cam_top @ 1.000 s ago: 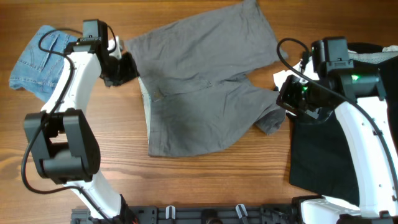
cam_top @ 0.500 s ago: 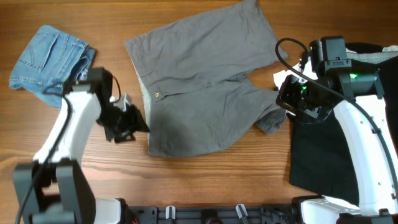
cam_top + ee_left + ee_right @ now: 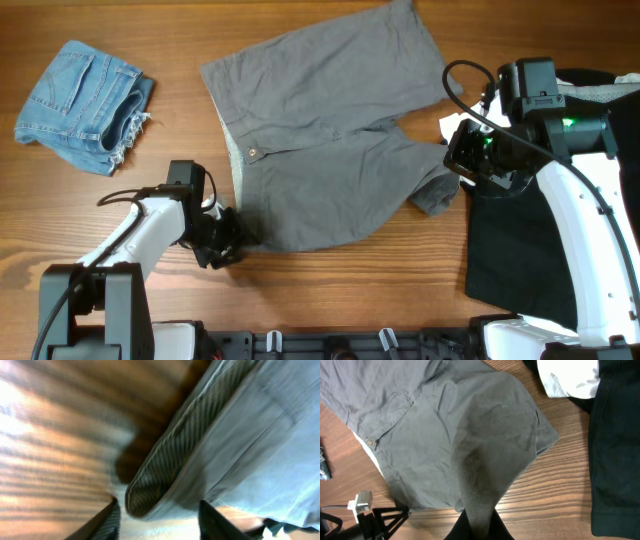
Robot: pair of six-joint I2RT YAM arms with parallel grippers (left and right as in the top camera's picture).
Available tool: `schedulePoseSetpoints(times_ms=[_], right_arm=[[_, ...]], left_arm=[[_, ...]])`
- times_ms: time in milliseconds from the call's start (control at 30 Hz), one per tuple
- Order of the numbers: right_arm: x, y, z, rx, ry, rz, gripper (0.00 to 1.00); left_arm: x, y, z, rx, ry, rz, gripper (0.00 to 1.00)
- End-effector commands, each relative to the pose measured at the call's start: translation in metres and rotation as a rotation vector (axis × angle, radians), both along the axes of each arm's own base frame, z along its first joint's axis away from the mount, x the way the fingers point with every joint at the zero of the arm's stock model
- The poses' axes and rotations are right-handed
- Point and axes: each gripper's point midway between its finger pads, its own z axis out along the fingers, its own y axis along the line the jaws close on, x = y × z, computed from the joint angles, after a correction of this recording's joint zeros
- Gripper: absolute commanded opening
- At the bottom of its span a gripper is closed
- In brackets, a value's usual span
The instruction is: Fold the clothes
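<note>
My right gripper should next lift the bunched hem, carry it outward over the far leg's hem end [image 3: 411,38], lower it and let go, as that leg lies flat.
Grey shorts [image 3: 320,130] lie spread flat in the middle of the wooden table. My left gripper [image 3: 228,243] is open at the shorts' near-left corner. In the left wrist view the waistband corner [image 3: 150,495] lies between its open jaws [image 3: 157,515]. My right gripper [image 3: 458,172] is shut on the hem of the right leg and holds that cloth bunched and lifted. In the right wrist view the cloth [image 3: 485,460] runs down into the shut jaws [image 3: 477,521].
Folded denim shorts [image 3: 85,100] lie at the far left. A black garment [image 3: 520,250] covers the table's right side under my right arm, with a white item [image 3: 453,126] at its upper edge. The black garment also shows in the right wrist view [image 3: 617,450].
My left arm has swung from the shorts' far-left corner down along the left edge to the near-left corner. The right arm and its grip have not moved.
</note>
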Motion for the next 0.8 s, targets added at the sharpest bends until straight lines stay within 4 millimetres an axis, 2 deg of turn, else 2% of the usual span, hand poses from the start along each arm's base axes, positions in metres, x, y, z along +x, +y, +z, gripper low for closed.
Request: schedulePoseSetpoints(times_ms=[0,133,233,267,333,367,467,533,600,667,767], right_arm=[[0.003,-0.002,0.001,-0.019,-0.013,0.011,0.04],[0.003,-0.002,0.001,-0.023,-0.017,0.027,0.04],[0.004,-0.004,0.0,-0.038,-0.021,0.021,0.04],[0.005,-0.011,-0.001,-0.074,-0.024,0.008,0.04],[0.005,-0.02,-0.002,-0.128,-0.023,-0.006,0.04],[0.003,-0.024,-0.003,-0.152,-0.019,-0.012,0.04],[-0.004,-0.033,0.0,-0.198,-0.013,-0.02,0.04],[-0.008,-0.034,0.006,-0.207,-0.039,0.002,0.04],[-0.009,-0.034,0.019,-0.212,-0.101,0.031,0.04],[-0.008,-0.034,0.037,-0.219,-0.186,0.059,0.04],[0.004,-0.033,0.077,-0.222,-0.366,0.062,0.04]], left_arm=[[0.01,0.019,-0.011,0.126,-0.038,0.032,0.37],[0.014,0.019,-0.012,0.128,-0.057,0.033,0.06],[0.001,0.02,-0.011,0.129,-0.002,0.022,0.04],[-0.002,0.02,-0.009,0.128,0.001,0.005,0.04],[0.003,0.024,0.002,0.131,-0.023,0.024,0.04],[0.007,0.028,0.012,0.132,-0.046,0.047,0.04],[0.02,0.06,0.069,0.205,-0.15,0.147,0.04],[0.018,0.084,0.111,0.299,-0.246,0.168,0.04],[0.011,0.1,0.145,0.378,-0.319,0.211,0.04],[0.003,0.102,0.165,0.405,-0.376,0.224,0.04],[-0.011,0.1,0.177,0.416,-0.422,0.233,0.04]])
